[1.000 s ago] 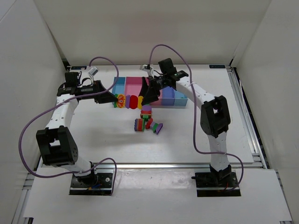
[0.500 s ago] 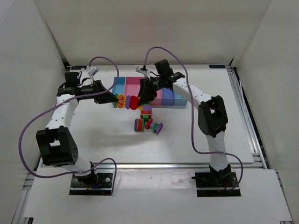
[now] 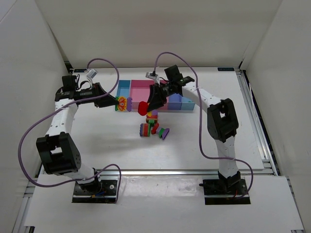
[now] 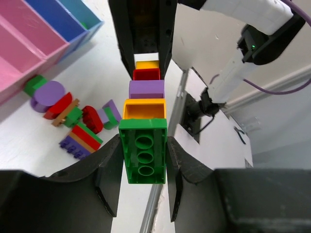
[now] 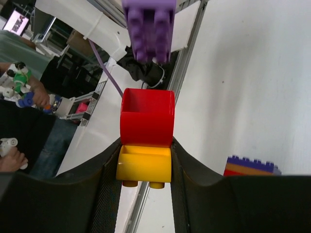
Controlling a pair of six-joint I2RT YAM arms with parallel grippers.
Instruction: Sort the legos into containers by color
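Observation:
My left gripper moves back and down to bare tabletop beside the loose legos next. It then releases the green brick, with the purple brick [image 5: 148,26] clear of the red.
My left gripper [image 4: 143,144] is shut on a green brick [image 4: 143,155], which carries an orange brick [image 4: 144,108] and a purple one [image 4: 146,89] stacked on its far end. My right gripper [image 5: 146,144] is shut on a yellow brick [image 5: 144,165] joined to a red brick [image 5: 147,116]. A small gap separates the red brick from the purple brick [image 5: 148,26]. Both stacks hang in the air in front of the containers [image 3: 187,108], the left gripper [image 3: 115,102] on the left and the right gripper [image 3: 147,106] on the right.
A pile of loose legos [image 3: 154,127] lies on the white table in front of the tray, also seen from the left wrist [image 4: 73,116]. The tray's pink and blue compartments [image 4: 29,29] sit behind. White walls enclose the table on three sides.
The right gripper closed on the red-and-yellow end of the row of bricks. The left gripper pulled left with the green, orange and purple part, so the row has split in two.

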